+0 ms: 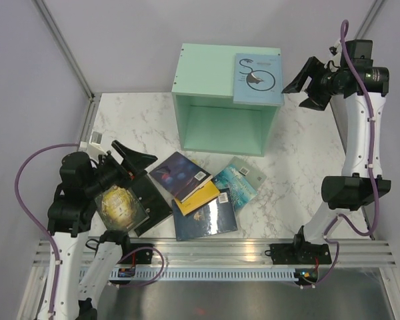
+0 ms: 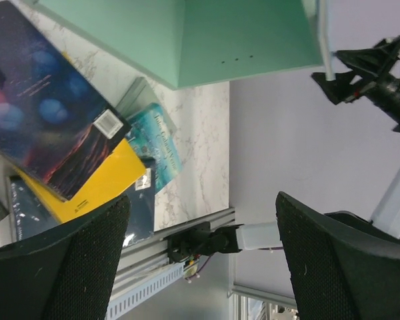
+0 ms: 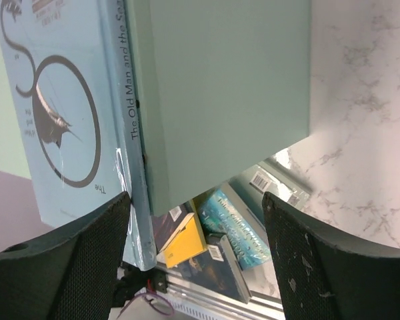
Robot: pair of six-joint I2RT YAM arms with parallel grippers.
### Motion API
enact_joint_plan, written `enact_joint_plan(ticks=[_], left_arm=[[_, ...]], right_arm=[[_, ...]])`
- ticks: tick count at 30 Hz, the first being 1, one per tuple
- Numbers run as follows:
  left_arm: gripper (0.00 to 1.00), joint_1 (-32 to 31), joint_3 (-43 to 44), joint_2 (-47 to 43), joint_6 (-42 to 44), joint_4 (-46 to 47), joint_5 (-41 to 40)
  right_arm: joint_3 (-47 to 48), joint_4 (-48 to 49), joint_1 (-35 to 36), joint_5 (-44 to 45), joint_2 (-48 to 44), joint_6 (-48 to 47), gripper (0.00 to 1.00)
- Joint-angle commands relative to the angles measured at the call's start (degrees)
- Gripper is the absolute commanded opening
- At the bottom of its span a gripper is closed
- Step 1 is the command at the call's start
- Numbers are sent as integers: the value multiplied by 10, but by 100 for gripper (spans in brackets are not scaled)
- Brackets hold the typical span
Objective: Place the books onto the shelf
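Next, my left gripper lowers across onto the galaxy book's uncovered long near edge, which lies below the gripper and to its right in the top view.
The mint-green shelf (image 1: 220,127) stands at the back centre, its open front facing the arms. A light blue book (image 1: 258,79) lies flat on its top at the right edge, seen close in the right wrist view (image 3: 60,113). My right gripper (image 1: 297,93) hangs open just right of that book, holding nothing (image 3: 197,260). Loose books lie in front of the shelf: dark galaxy (image 1: 180,175), yellow (image 1: 203,195), navy (image 1: 205,217), teal (image 1: 235,188), pale green (image 1: 248,171). A gold-brown book (image 1: 120,203) on a black one (image 1: 153,200) lies at the left. My left gripper (image 1: 139,167) is open above them, empty (image 2: 203,260).
Grey walls close in the back and both sides. An aluminium rail (image 1: 220,257) carrying both arm bases runs along the near table edge. Bare marble table (image 1: 133,127) shows left of the shelf and to its right (image 1: 300,153).
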Motion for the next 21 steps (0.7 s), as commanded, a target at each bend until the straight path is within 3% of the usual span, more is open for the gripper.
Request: enact_joint_plan(ticks=[1,8,17,21], left_arm=[[91,1,-26,22,47,-67,-29],[95,-14,-144,61,42,-83,-29],[98,-55,-214,123,22,-27,-70],[98,-105,-251,159,-31,30,-117]], right_arm=[[28,-30,-14,77,-23,-21,83],[9,-26,-16,135,-110,-3,84],[-62,14,-15,31,-197,36,85],[-170,26,-14,0,-245,52,85]])
